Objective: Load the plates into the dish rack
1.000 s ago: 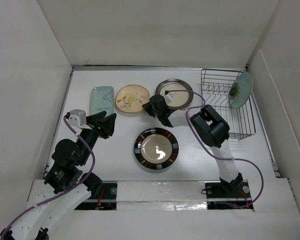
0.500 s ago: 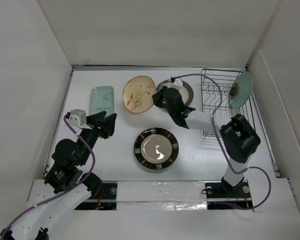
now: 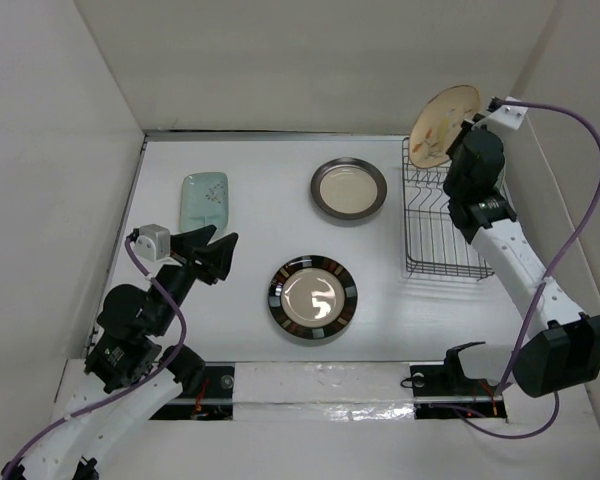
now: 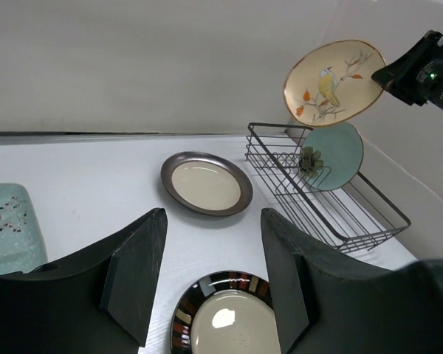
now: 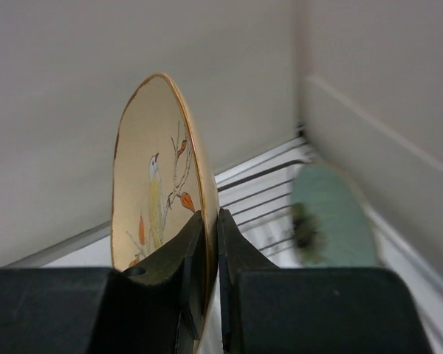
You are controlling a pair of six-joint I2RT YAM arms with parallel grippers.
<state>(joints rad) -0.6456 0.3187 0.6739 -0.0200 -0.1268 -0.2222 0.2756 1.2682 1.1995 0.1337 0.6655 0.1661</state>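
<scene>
The right gripper shifts toward the pale-green round plate beside the free slot next, lowers the floral one in and releases, since that slot lies below the gripper.
My right gripper (image 3: 455,141) is shut on the rim of the cream-yellow floral round plate (image 3: 441,121) and holds it upright in the air above the far end of the dish rack (image 3: 438,240). In the right wrist view the jaws (image 5: 210,223) pinch the plate (image 5: 151,195). A pale-green round plate (image 4: 333,155) stands in the rack; my right arm hides it in the top view. The pale-green rectangular plate (image 3: 203,200), the brown-rimmed plate (image 3: 349,190) and the striped-rim plate (image 3: 313,297) lie flat on the table. My left gripper (image 3: 213,256) is open and empty.
White walls close in the table on the left, back and right; the right wall runs close beside the rack. My right arm (image 3: 515,260) stretches along the rack's right side. A purple cable (image 3: 580,190) loops above it.
My right gripper has lifted the floral plate from beside the brown-rimmed plate and carried it right and up, over the rack's far end. The left arm has barely moved.
</scene>
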